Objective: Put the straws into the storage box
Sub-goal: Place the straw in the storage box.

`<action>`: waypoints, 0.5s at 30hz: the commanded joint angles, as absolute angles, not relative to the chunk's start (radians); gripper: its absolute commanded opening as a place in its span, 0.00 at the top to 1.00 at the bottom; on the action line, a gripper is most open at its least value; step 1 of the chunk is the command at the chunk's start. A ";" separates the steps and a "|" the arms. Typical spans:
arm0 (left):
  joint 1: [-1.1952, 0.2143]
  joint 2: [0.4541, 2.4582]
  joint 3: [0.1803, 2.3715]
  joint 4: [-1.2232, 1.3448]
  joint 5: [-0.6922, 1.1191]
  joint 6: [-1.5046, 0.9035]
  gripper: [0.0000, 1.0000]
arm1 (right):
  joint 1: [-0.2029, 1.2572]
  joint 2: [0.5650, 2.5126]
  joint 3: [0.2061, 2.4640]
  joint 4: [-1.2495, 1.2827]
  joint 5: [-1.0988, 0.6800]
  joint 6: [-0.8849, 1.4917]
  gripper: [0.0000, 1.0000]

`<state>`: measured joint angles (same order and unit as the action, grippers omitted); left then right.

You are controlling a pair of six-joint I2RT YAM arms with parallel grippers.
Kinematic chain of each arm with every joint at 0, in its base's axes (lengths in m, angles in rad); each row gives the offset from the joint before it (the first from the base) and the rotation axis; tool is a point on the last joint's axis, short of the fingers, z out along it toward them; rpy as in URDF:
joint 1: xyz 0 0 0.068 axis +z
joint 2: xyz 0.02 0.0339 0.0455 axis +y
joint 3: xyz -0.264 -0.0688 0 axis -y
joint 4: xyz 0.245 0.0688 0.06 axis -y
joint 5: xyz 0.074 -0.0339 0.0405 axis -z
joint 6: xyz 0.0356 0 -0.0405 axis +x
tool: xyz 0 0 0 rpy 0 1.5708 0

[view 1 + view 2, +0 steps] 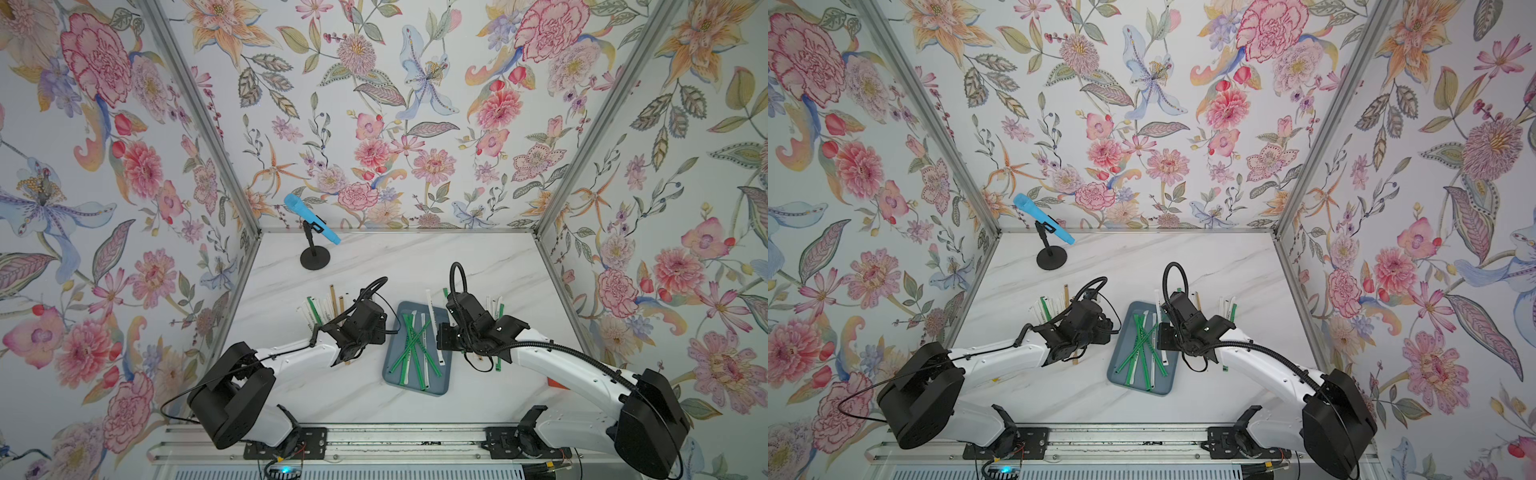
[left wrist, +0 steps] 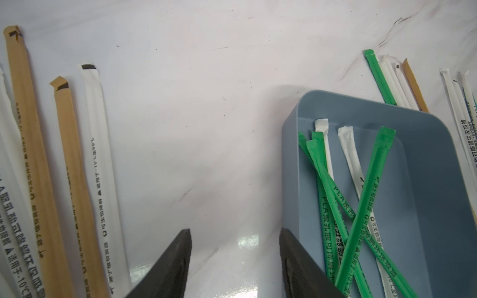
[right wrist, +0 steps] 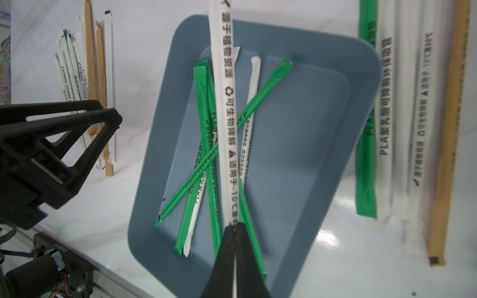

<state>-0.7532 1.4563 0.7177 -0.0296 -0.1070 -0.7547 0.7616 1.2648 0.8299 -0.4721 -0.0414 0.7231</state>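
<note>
My right gripper lowers toward the box's crossed green straws below it next, since the white straw hangs near the box's rim. It then releases that white straw.
The blue-grey storage box [image 1: 415, 390] [image 1: 1133, 388] lies mid-table and holds several green and white straws [image 1: 411, 349] [image 2: 358, 206]. My right gripper [image 1: 439, 338] [image 3: 233, 228] is shut on a white printed straw [image 3: 224, 103] [image 1: 430, 307], which hangs lengthwise over the box [image 3: 309, 154] near its right rim. My left gripper [image 1: 380, 330] [image 2: 235, 258] is open and empty, low over bare table just left of the box's wall [image 2: 361, 103]. Loose straws lie in a pile left of the box [image 1: 320, 311] [image 2: 64, 167] and in another to its right [image 1: 498, 316] [image 3: 387, 103].
A blue microphone on a black stand [image 1: 311, 224] sits at the back left. A small orange-red block [image 1: 555, 382] peeks out behind my right arm. Floral walls close in three sides, and a metal rail [image 1: 374, 444] runs along the front.
</note>
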 commanded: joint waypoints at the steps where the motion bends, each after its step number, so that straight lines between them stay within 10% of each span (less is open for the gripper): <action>1: -0.741 1.441 0.707 -0.038 -0.104 -0.734 0.42 | 0.783 1.302 0.807 -0.434 -0.043 0.822 0.96; 15: -0.549 1.382 0.632 -0.073 -0.136 -0.720 0.32 | 0.826 1.440 0.794 -0.378 -0.059 0.828 0.79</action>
<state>-0.5743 1.3647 0.6392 -0.0601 -0.1196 -0.7441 0.8234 1.4223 0.8082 -0.3904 -0.0532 0.8188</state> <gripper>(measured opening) 0.677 0.173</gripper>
